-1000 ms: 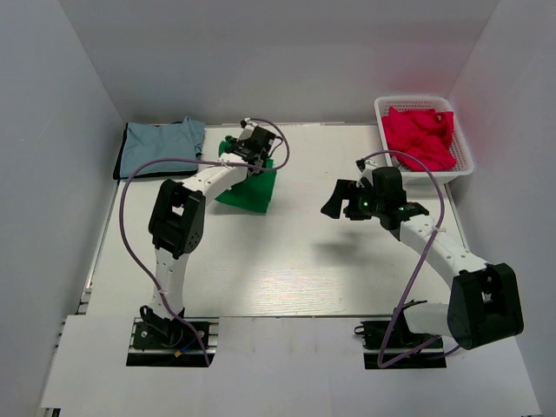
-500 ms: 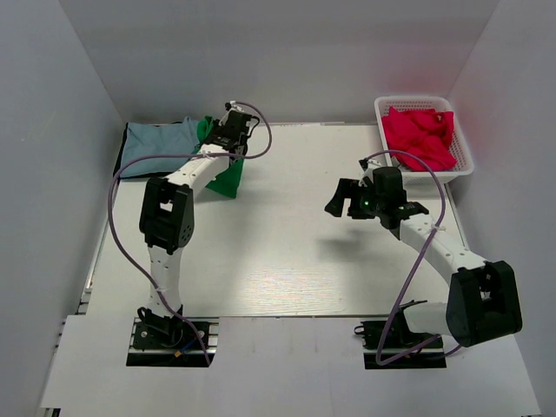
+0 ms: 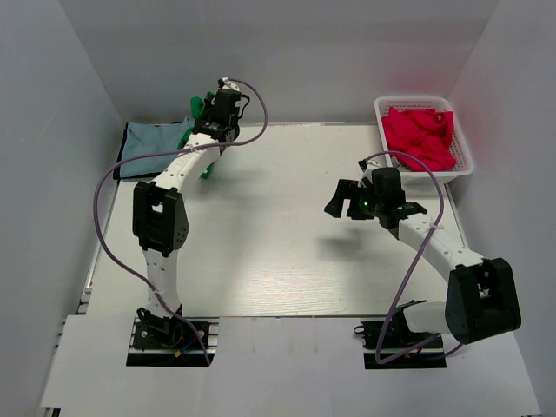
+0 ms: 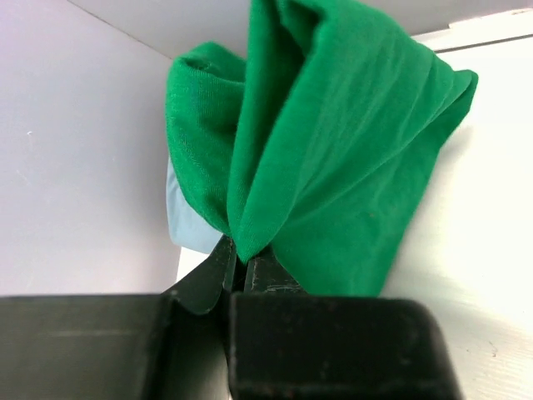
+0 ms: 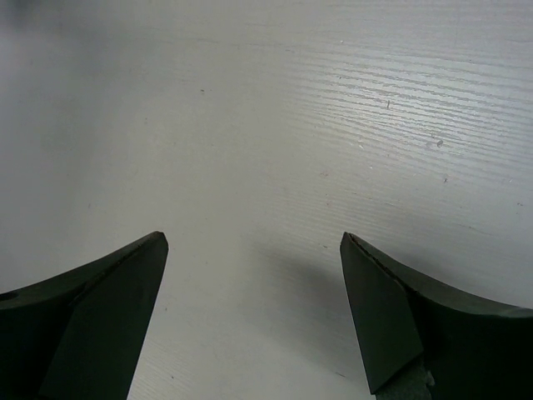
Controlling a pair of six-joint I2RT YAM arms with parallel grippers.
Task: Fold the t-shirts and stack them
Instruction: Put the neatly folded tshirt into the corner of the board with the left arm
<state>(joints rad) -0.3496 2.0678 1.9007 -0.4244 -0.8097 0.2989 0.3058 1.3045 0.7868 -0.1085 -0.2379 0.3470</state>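
The folded grey-blue t-shirt (image 3: 148,150) (image 4: 188,218) lies flat beside the hanging green one. My left gripper should next sweep over it toward the nearby side and lower the bunched fold.
My left gripper (image 3: 208,117) is raised at the far left of the table, shut on a bunched fold of the bright green t-shirt (image 3: 196,107). In the left wrist view the green t-shirt (image 4: 333,150) hangs from the closed fingertips of the left gripper (image 4: 241,254), with the folded pale grey-blue t-shirt (image 4: 187,221) just behind it. That grey-blue t-shirt (image 3: 152,143) lies flat at the far left corner. Crimson red t-shirts (image 3: 421,135) fill the basket. My right gripper (image 3: 343,201) hovers open over bare table right of centre, and the right wrist view shows the right gripper (image 5: 254,242) with nothing between its fingers.
A white mesh basket (image 3: 464,146) stands at the far right corner. White walls close in the table on the left, back and right. The left arm's purple cable (image 3: 109,187) loops out over the table's left edge.
My left gripper has carried the green t-shirt from the middle-left of the table up and left, over the edge of the grey-blue t-shirt. The right arm has barely moved.
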